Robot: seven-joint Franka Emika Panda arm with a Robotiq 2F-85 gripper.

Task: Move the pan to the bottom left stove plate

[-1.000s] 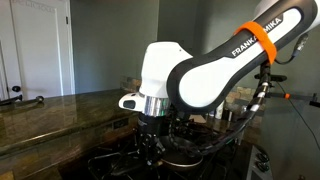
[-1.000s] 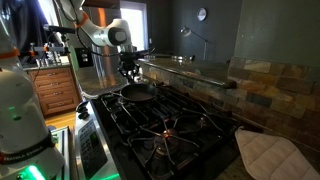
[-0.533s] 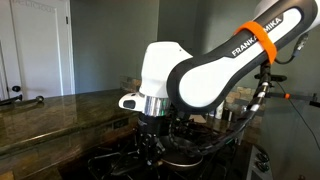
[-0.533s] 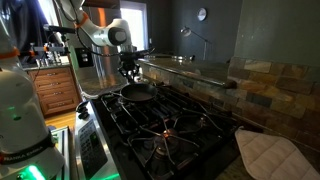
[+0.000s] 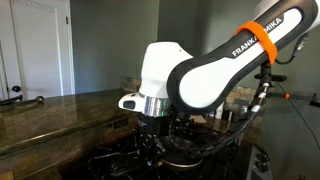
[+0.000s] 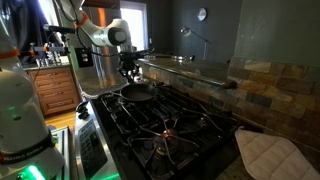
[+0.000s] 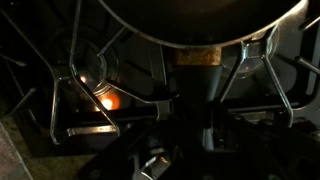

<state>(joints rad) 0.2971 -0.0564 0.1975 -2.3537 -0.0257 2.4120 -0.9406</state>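
The pan sits inward of the stove edge on the pan handle's side. The gripper draws the pan toward that edge next and releases the pan's handle there.
The pan, shallow, round and dark, rests on the grates at the far end of the black stove. In the wrist view its rim fills the top and its handle runs down toward me. My gripper hangs over the handle side of the pan; it also shows in an exterior view. Darkness hides its jaws, so I cannot tell whether they hold the handle. A star-grated burner lies beside the pan and another one nearer the camera. I cannot tell which is the bottom left stove plate.
A quilted pot holder lies at the near end of the stove. A stone backsplash runs along one side. A granite counter borders the stove. Wooden cabinets stand behind.
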